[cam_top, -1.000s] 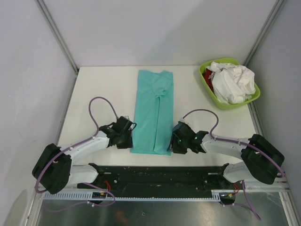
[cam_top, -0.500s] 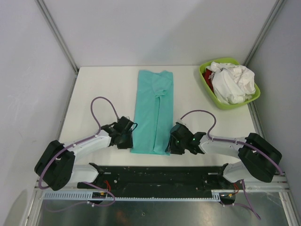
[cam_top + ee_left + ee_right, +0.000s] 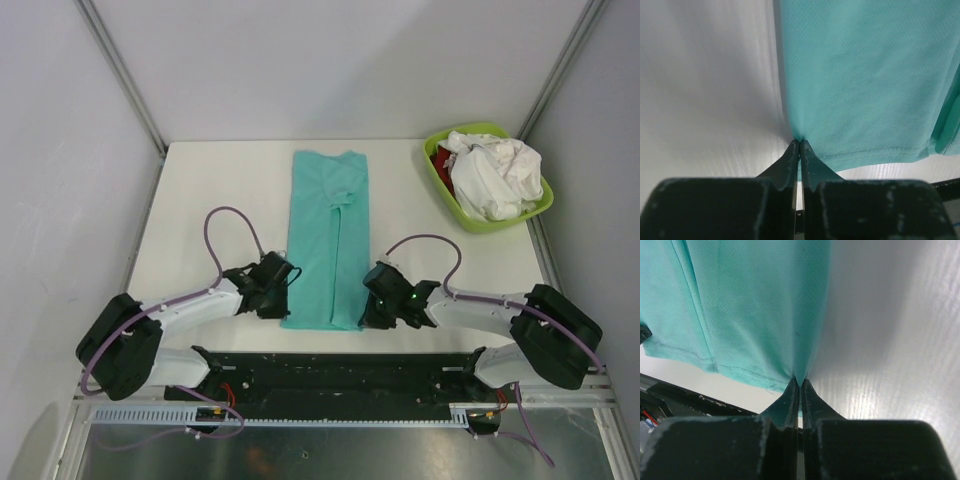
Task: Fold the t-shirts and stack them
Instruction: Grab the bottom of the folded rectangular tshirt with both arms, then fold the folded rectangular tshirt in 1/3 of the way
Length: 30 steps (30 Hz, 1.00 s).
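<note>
The teal t-shirt still lies long, so next I will lift its near edge in my right gripper, carry it outward onto the t-shirt's far part (image 3: 358,207) and let it go there.
A teal t-shirt (image 3: 328,240) lies folded into a long narrow strip down the middle of the white table (image 3: 220,190). My left gripper (image 3: 278,300) is shut on the strip's near left edge; the wrist view shows the cloth (image 3: 865,75) pinched between the tips (image 3: 799,145). My right gripper (image 3: 366,305) is shut on the near right edge, with cloth (image 3: 755,305) caught at its tips (image 3: 800,382). White and red t-shirts (image 3: 492,175) lie heaped at the back right.
A lime-green basin (image 3: 440,185) holds the heaped shirts at the table's back right corner. A black rail (image 3: 330,370) runs along the near edge between the arm bases. Grey walls stand on three sides.
Both grippers have moved inward toward the shirt's near corners and closed on its side edges. The near hem has shifted slightly right.
</note>
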### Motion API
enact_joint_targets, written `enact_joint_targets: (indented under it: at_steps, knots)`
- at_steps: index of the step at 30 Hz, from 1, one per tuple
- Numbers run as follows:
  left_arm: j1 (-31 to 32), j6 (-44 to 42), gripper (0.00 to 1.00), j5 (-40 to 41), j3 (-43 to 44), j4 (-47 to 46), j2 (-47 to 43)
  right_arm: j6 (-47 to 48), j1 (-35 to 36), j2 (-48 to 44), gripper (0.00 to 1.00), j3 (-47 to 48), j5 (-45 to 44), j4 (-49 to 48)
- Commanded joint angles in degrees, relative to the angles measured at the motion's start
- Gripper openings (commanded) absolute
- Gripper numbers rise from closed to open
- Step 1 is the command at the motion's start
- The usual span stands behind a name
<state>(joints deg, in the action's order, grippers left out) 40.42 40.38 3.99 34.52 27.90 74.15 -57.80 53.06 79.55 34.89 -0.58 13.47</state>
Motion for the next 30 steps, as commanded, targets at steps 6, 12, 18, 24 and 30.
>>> enact_joint_targets:
  at_steps: [6, 12, 18, 24, 30]
  knots:
    - [5.4, 5.1, 0.00, -2.5, 0.2, 2.1, -6.6, -0.2, 3.9, -10.7, 0.00, -0.9, -2.3, 13.2]
    - [4.5, 4.3, 0.00, 0.1, 5.3, 3.4, -8.2, 3.5, -1.0, -16.6, 0.00, 2.6, -2.9, 17.5]
    - [1.2, 1.6, 0.00, 3.1, 17.4, 2.2, 1.7, 14.1, -11.2, -6.3, 0.00, 14.8, -2.7, 16.9]
    - [-4.3, 0.5, 0.00, 5.2, 28.7, -0.3, 14.0, 20.9, -20.0, 9.2, 0.00, 27.4, -1.8, 13.4]
    - [-8.8, -0.9, 0.00, 6.0, 38.5, -1.2, 24.4, 22.5, -25.7, 20.8, 0.00, 38.4, -0.2, 10.9]
